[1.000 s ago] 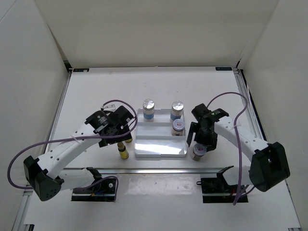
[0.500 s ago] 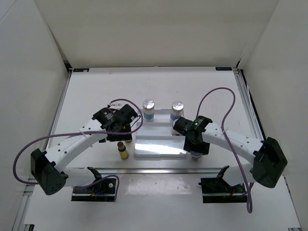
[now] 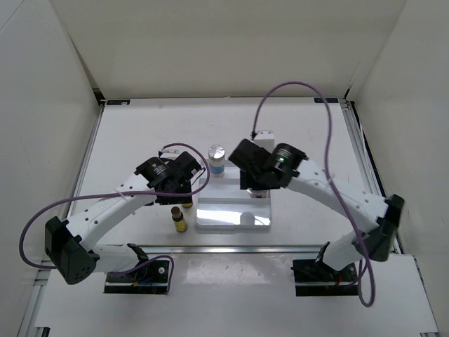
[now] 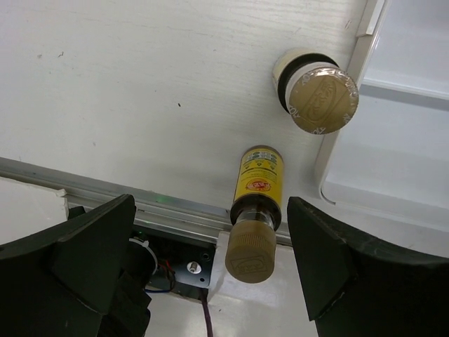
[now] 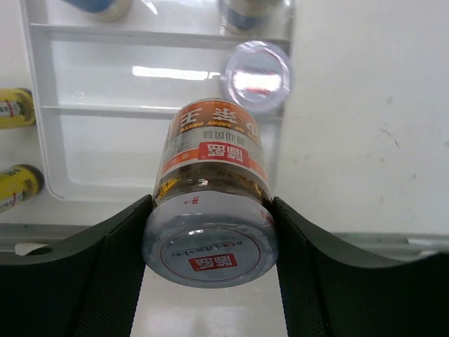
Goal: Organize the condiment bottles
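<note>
The other red jar stands opposite. My right gripper will next cross the tray [image 3: 231, 214] toward the yellow bottles and go down onto the empty end of the tray's middle row for that reason.
My right gripper [image 3: 257, 184] is shut on a red-labelled, silver-lidded jar [image 5: 210, 210] and holds it above the right side of the white ridged tray [image 3: 231, 214]. The other red jar [image 5: 257, 76] stands in the tray's middle row. Two blue-labelled jars stand in the back row, one on the left [image 3: 217, 159] and one on the right [image 5: 249, 10] that my right arm hides from above. My left gripper [image 3: 179, 191] is open above two yellow bottles left of the tray. One yellow bottle [image 4: 257, 210] stands between its fingers, the other [image 4: 319, 98] by the tray's edge.
The tray's front row [image 5: 154, 140] holds nothing. A metal rail [image 4: 105, 196] runs along the table's near edge, just below the yellow bottles. White walls close in the back and both sides.
My right gripper has lifted the red jar from the table right of the tray and carried it back and left over the tray. My left gripper shifted slightly right, then stayed.
</note>
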